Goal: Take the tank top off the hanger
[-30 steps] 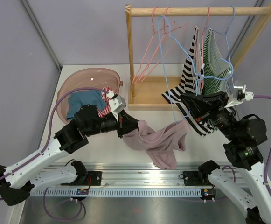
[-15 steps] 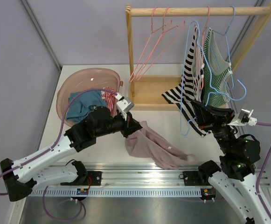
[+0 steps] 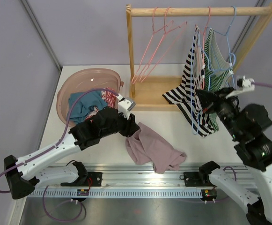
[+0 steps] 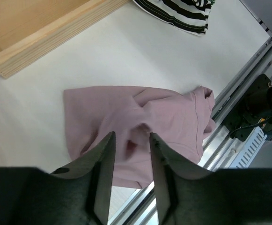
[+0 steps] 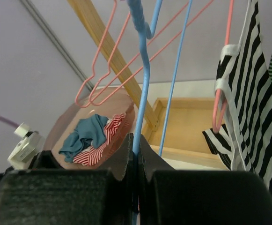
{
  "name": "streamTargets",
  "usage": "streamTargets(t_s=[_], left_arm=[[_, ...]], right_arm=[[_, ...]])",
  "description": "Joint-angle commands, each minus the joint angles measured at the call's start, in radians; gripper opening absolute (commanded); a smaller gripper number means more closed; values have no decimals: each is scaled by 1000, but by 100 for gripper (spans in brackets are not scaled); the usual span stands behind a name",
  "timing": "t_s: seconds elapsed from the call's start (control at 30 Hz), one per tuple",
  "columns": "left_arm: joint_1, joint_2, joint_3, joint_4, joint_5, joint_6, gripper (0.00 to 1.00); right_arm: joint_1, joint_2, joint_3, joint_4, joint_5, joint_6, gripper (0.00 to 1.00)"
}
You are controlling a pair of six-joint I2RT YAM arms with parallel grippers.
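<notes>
That hanger is empty, so my right gripper will move outward and to the left in the top view, hook the hanger onto the rack bar's bare part (image 3: 187, 12) and then let go of it.
The pink tank top (image 3: 152, 149) lies crumpled on the white table near the front edge, off any hanger. It also shows in the left wrist view (image 4: 164, 117). My left gripper (image 3: 132, 127) hovers just above its left side, open and empty (image 4: 131, 138). My right gripper (image 3: 205, 100) is shut on the wire of a bare blue hanger (image 3: 196, 86), held upright in front of the rack. The right wrist view shows the blue hanger (image 5: 143, 70) pinched between the closed jaws (image 5: 136, 140).
A wooden rack (image 3: 196, 10) stands at the back with pink hangers (image 3: 150, 51), a black-and-white striped top (image 3: 189, 89) and a green striped top (image 3: 218, 61). A pink basin (image 3: 79, 79) at the left holds blue and red-striped clothes. A metal rail (image 3: 140, 176) runs along the front.
The pink tank top came off the blue hanger and dropped from my left gripper onto the table. My right gripper lifted the bare hanger up and back toward the rack.
</notes>
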State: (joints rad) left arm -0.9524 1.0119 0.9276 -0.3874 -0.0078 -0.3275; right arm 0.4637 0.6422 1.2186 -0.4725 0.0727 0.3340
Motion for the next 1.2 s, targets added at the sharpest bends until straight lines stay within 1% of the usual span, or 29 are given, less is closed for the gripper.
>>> streamTargets(t_s=[0.0, 0.03, 0.07, 0.1, 0.13, 0.17, 0.23, 0.27, 0.3, 0.33, 0.37, 0.43, 0.47, 0.53, 0.57, 0.73, 0.77, 0.87, 1.0, 1.17], left_arm=[[-13, -16, 66, -30, -57, -5, 44], [-16, -22, 68, -40, -81, -7, 50], [-16, -39, 71, -62, -87, -8, 52], [-16, -48, 71, -70, -93, -7, 57], [-17, -58, 71, -76, -103, -8, 59], [-17, -68, 70, -88, -107, -8, 63], [-19, -93, 68, -103, -121, -18, 70], [-19, -102, 68, -123, -130, -21, 74], [-22, -117, 68, -136, -138, -27, 81], [-23, -124, 71, -146, -161, -28, 99], [-23, -131, 71, -171, -173, -30, 99], [-28, -153, 77, -197, -207, -34, 99], [-28, -157, 80, -221, -218, -36, 99], [-29, -180, 83, -241, -237, -39, 99], [-29, -190, 82, -257, -242, -39, 99], [-29, -222, 71, -281, -256, -44, 99], [-29, -226, 67, -283, -259, -47, 99], [-31, -233, 56, -289, -267, -53, 99], [-32, -239, 34, -289, -262, -58, 99], [-37, -222, 19, -254, -230, -67, 99]], right_arm=[[1, 204, 214, -205, 105, -20, 0], [1, 244, 263, -227, 119, -26, 0], [1, 279, 348, -245, 130, -27, 0], [3, 345, 387, -267, 148, -32, 0], [3, 376, 424, -276, 160, -35, 0], [1, 407, 496, -287, 170, -39, 0], [1, 506, 579, -334, 197, -61, 0], [1, 580, 664, -354, 202, -67, 0], [3, 617, 709, -391, 196, -76, 0], [1, 651, 751, -408, 194, -91, 0], [3, 710, 824, -428, 193, -101, 0], [1, 761, 887, -439, 194, -124, 0], [3, 786, 945, -443, 194, -131, 0], [1, 858, 1008, -469, 200, -153, 0], [1, 908, 1071, -479, 196, -164, 0], [0, 1045, 1223, -511, 196, -208, 0], [-3, 1068, 1278, -518, 196, -213, 0], [-28, 1171, 1351, -557, 184, -217, 0], [-50, 1197, 1329, -555, 177, -210, 0], [-49, 1163, 1268, -535, 144, -197, 0]])
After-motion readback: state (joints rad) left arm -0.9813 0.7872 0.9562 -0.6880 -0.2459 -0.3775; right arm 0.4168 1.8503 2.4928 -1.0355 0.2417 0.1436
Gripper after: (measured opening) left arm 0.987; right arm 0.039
